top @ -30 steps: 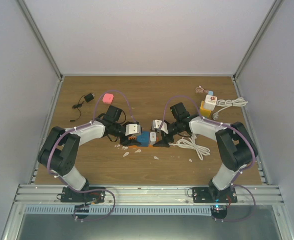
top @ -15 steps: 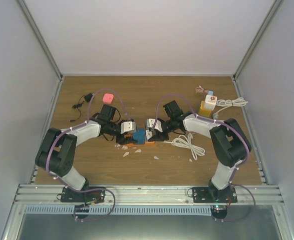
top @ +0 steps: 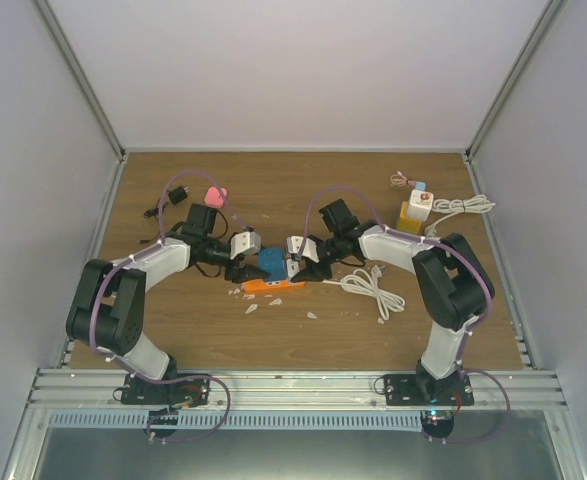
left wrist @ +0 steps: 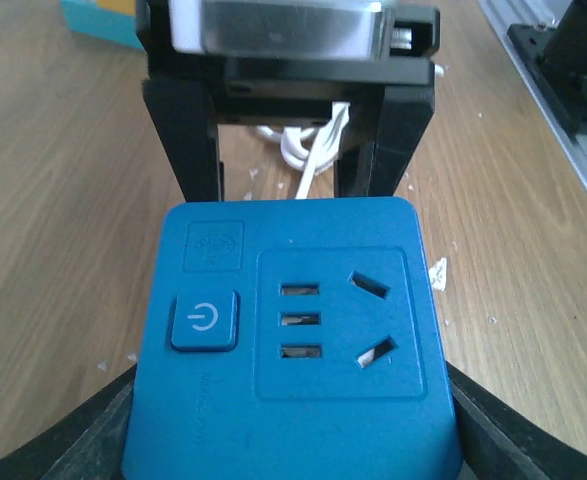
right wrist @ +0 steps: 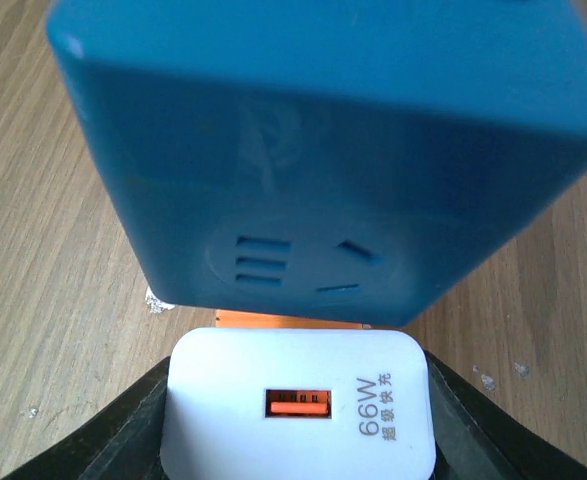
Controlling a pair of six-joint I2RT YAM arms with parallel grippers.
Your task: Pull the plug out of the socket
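Observation:
The left gripper goes left in the top view next, lowering the cube [top: 270, 263]. Then it releases it on the tabletop by the black lead, because the orange piece lies beneath now.
A blue socket cube [top: 270, 263] sits between my two grippers, over an orange piece [top: 273, 286] on the table. My left gripper [top: 247, 267] is shut on the cube; in the left wrist view the cube [left wrist: 303, 350] fills the space between my black fingers [left wrist: 63, 445], with its power button and empty holes facing up. My right gripper [top: 296, 265] is shut on a white 66W plug [right wrist: 298, 400], right in front of the cube [right wrist: 323, 150]. The cube face towards it shows empty holes. The plug's prongs are hidden.
A coiled white cable [top: 373, 285] lies right of the grippers. A pink object [top: 214, 195] and a black adapter with its lead [top: 173, 194] are at the back left. Yellow and white blocks [top: 414, 210] and another white cable [top: 463, 205] are at the back right. White flakes [top: 253, 305] lie near.
Both grippers have moved left and towards the back, carrying the blue cube and the white plug with them. The orange piece now shows below the cube.

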